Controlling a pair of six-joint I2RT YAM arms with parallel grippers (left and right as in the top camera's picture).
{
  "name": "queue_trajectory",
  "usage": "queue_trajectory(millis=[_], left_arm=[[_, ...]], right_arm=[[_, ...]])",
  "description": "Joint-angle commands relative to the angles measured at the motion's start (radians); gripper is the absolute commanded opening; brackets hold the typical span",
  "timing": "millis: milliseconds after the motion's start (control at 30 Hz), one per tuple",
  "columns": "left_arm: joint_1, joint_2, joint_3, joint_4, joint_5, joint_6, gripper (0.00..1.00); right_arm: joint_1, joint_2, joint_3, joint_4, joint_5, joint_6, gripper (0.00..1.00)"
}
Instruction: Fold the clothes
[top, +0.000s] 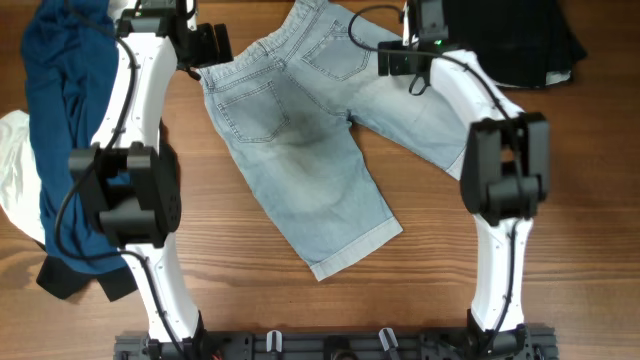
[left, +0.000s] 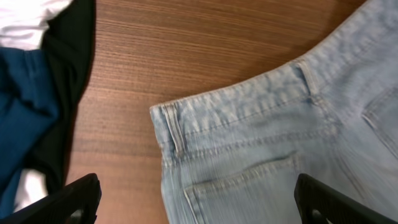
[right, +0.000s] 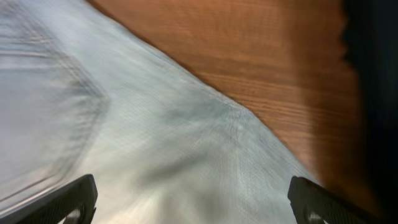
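My left gripper will next go straight down to the waistband corner nearest the piled garments, with its fingers on either side of the waistband's edge.
Pale-blue denim shorts (top: 300, 150) lie spread flat on the wooden table, back pockets up, waistband toward the far edge. My left gripper (top: 212, 45) is open and empty, hovering over the waistband's left corner. In the left wrist view the shorts (left: 267, 143) fill the right side and the left gripper's (left: 199, 211) jaws are wide apart above the pocket. My right gripper (top: 392, 60) is open and empty over the right leg near the pocket. In the right wrist view, which is blurred, the denim (right: 155, 137) lies under the right gripper's (right: 196, 211) wide jaws.
A navy garment (top: 60, 100), a white one (top: 12, 170) and a black one (top: 70, 280) are piled at the left edge; they also show in the left wrist view (left: 25, 106). Another black garment (top: 530, 40) lies at the far right corner.
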Motion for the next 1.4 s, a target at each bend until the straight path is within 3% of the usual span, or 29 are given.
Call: queue_trajectory(millis=[0,167,267,567,633,700,767,1067,1267,1367], left_arm=[[0.037,0.071,-0.004,0.024,-0.001,0.019,1.0],[0.056,0.146,-0.004,0.027,0.04,0.003,0.98],[0.056,0.176,-0.004,0.036,0.039,-0.008,0.88],[0.051,0.23,-0.004,0.11,0.089,-0.079,0.77],[0.051,0.231,-0.004,0.113,0.089,-0.095,0.63],[0.051,0.231,-0.004,0.113,0.089,-0.099,0.21],[0.051,0.231,-0.004,0.109,0.089,-0.113,0.06],[0.068,0.211,-0.004,-0.081,0.065,-0.124,0.04],[0.099,0.151,-0.004,-0.358,0.05,-0.135,0.04],[0.112,0.117,-0.004,-0.521,-0.061,-0.135,0.04]], right_arm=[[0.017,-0.225,0.008,-0.061,-0.095,0.002,1.0],[0.017,-0.335,0.008,-0.156,-0.129,0.011,1.0],[0.017,-0.351,0.008,-0.203,-0.152,0.028,0.99],[0.017,-0.351,0.008,-0.281,-0.228,0.054,0.99],[0.017,-0.351,0.008,-0.291,-0.229,0.058,0.99],[0.017,-0.351,0.008,-0.305,-0.229,0.061,0.98],[0.017,-0.351,0.008,-0.317,-0.228,0.066,0.97],[0.017,-0.351,0.008,-0.439,-0.228,0.106,0.96],[0.017,-0.351,0.008,-0.522,-0.228,0.123,0.96],[0.017,-0.351,0.007,-0.562,-0.228,0.134,0.97]])
